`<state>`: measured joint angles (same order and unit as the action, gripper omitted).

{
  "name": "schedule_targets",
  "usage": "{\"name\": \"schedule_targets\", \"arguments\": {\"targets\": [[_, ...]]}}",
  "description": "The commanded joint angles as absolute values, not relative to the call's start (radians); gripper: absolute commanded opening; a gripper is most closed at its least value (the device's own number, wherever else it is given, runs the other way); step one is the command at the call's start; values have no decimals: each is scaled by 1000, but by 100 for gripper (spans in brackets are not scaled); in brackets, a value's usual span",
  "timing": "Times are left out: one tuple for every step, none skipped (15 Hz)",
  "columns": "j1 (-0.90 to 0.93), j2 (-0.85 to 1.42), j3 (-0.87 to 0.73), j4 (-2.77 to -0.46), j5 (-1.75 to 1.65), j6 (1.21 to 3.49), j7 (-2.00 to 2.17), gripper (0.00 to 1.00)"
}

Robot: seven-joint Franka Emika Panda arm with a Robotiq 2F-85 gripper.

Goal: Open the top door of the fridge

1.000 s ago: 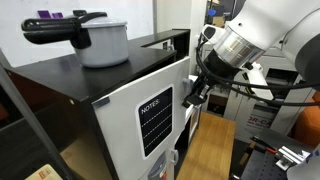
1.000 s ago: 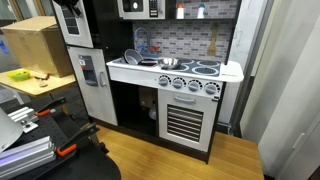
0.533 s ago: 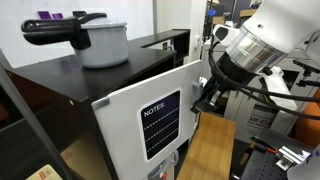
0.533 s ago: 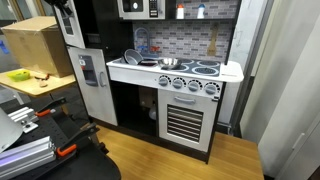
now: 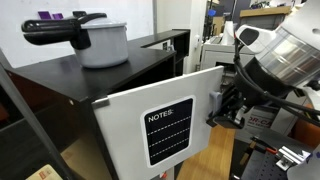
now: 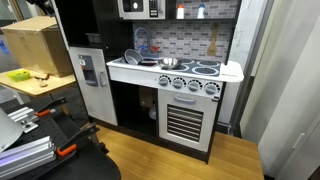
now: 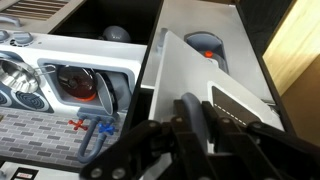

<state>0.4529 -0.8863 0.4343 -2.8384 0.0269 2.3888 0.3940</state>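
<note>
I will next keep my gripper where it is and open its fingers to let go of the small grey handle (image 5: 215,104) (image 7: 191,104) between them, because the door is far open.
The fridge (image 5: 60,85) is a small white cabinet with a flat black top. Its top door (image 5: 125,120), white with a black "NOTES" rectangle (image 5: 168,132), stands swung far open from the cabinet. My gripper (image 5: 222,108) is at the door's free edge, shut on the small grey handle (image 7: 191,104). In the wrist view the dark fingers (image 7: 197,118) sit on both sides of the handle, with the door panel (image 7: 185,60) beyond them. In an exterior view only the fridge's lower door (image 6: 92,80) shows plainly.
A grey lidded pot with a black handle (image 5: 100,42) stands on the fridge top. A toy kitchen with stove and sink (image 6: 175,70) stands beside the fridge. A cardboard box (image 6: 35,45) and clutter lie on a bench. Lab equipment (image 5: 290,150) stands behind my arm.
The top door has swung steadily further open. My gripper has moved with its handle edge, outward from the fridge.
</note>
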Motion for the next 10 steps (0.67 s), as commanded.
{"name": "schedule_targets", "arguments": {"targets": [[482,-932,452,-2820,33,2345,337,5],[488,-935,453,-2818,35,2337,336,5],[492,-936,454,-2817,36,2330,335,5],[495,-938,453,-2817,36,2325,334,5],[496,-938,453,-2817,37,2322,335,13],[495,-939,451,-2817,39,2322,338,47],[496,-939,449,-2817,40,2320,335,47],[497,-943,447,-2810,38,2311,321,53],[496,-952,449,-2802,37,2303,310,59],[503,-959,442,-2797,46,2291,295,68]]}}
